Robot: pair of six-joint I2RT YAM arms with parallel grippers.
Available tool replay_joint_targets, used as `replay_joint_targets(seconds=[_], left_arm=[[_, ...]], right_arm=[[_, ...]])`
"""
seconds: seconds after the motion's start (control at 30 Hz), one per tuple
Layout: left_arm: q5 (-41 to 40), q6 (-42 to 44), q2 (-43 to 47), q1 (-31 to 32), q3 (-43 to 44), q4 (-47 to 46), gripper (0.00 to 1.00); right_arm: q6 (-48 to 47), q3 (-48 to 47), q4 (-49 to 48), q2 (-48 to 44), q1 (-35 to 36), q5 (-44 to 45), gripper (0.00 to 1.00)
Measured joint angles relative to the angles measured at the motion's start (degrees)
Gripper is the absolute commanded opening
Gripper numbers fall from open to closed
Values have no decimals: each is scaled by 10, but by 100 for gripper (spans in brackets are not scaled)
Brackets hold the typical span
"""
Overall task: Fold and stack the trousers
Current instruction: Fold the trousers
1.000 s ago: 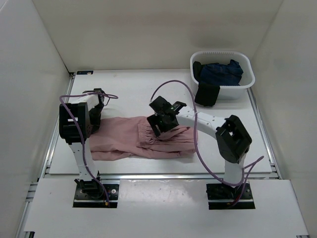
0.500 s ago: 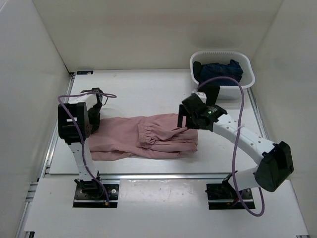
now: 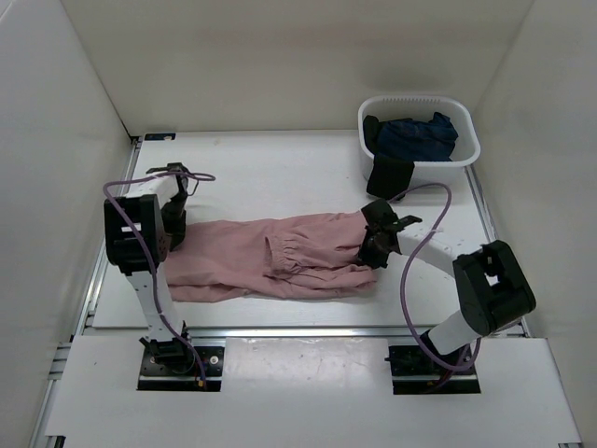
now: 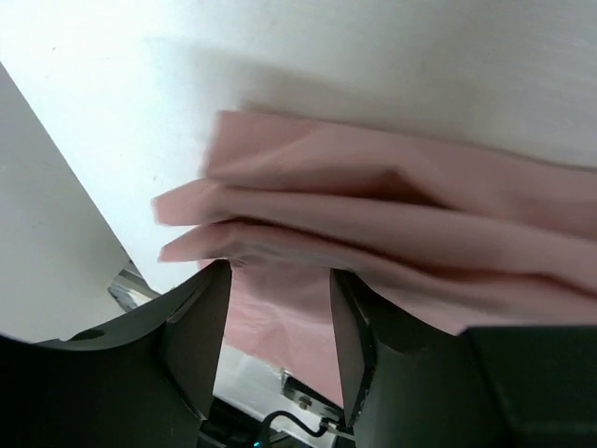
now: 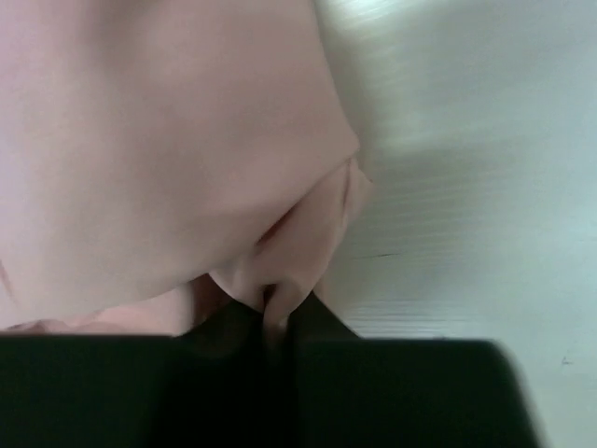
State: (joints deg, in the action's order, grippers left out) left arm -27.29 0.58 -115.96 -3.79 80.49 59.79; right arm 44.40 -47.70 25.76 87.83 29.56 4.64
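I should next lift the pinched fold with my right gripper, carry it toward their opposite end (image 3: 185, 261) and lower it, as the trousers lie stretched long across the table.
The dusty-pink trousers (image 3: 270, 257) lie stretched left to right across the near half of the table, with the gathered waist near the middle. My right gripper (image 3: 371, 250) sits low at their right end. In the right wrist view it (image 5: 277, 313) is shut on a pinched fold of the trousers (image 5: 168, 140). My left gripper (image 3: 175, 227) is at the left end. In the left wrist view its jaws (image 4: 280, 280) stand apart, and the layered edges of the trousers (image 4: 420, 215) lie across and beyond the fingertips (image 4: 201, 322).
A white basket (image 3: 448, 175) stands at the back right, holding a dark navy garment (image 3: 415, 138), with a black garment (image 3: 389, 175) hanging over its front rim. White walls enclose the table on the left, back and right.
My right arm swung from the middle of the trousers to their right end, dropped low and shut on the fabric there. The left arm barely moved.
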Motion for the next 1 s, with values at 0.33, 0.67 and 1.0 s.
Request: replay_joint_targets(seconds=[0.33,0.67,1.0], left_arm=[[54,-2,74,-8,87,41,73],[71,-3,110,-28,88,55,73],[72,-3,110,-42,71,59,73]], right_arm=[[-26,-100,206,-122,-92,99,0],[-104,-521,433,8,150,311,0],[-107,-688,465,389,353,285,0]])
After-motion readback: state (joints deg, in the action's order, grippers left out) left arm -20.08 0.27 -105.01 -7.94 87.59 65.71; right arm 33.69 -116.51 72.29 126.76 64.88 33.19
